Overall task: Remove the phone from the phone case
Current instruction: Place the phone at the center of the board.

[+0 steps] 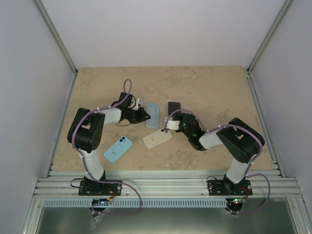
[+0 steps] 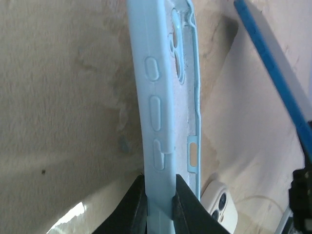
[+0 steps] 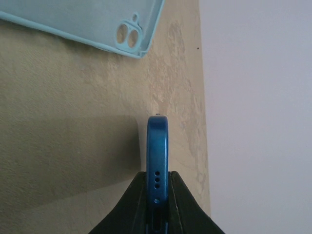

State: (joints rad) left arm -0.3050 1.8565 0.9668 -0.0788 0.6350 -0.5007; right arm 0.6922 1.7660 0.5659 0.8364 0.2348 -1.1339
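Note:
My left gripper moves outward and slightly to the right, lowers the case (image 1: pixel 153 115) to the open tabletop below and releases it next, since the phone is out.
My left gripper (image 1: pixel 142 115) is shut on the edge of an empty light blue phone case (image 1: pixel 153 115). In the left wrist view the case's (image 2: pixel 163 97) long side is between my fingers (image 2: pixel 139 195). My right gripper (image 1: pixel 169 122) is shut on a dark blue phone (image 1: pixel 174 107), held apart from the case to its right. In the right wrist view the phone's blue bottom edge (image 3: pixel 157 146) sits between the jaws, and the empty case (image 3: pixel 87 24) lies at the upper left. The phone's edge also shows in the left wrist view (image 2: pixel 273 63).
A cream-white phone (image 1: pixel 157 138) lies face down between the two grippers, nearer the arm bases; it also shows in the left wrist view (image 2: pixel 219 204). A light blue phone (image 1: pixel 118 148) lies at the front left. White walls enclose the table (image 1: pixel 209 87) on three sides.

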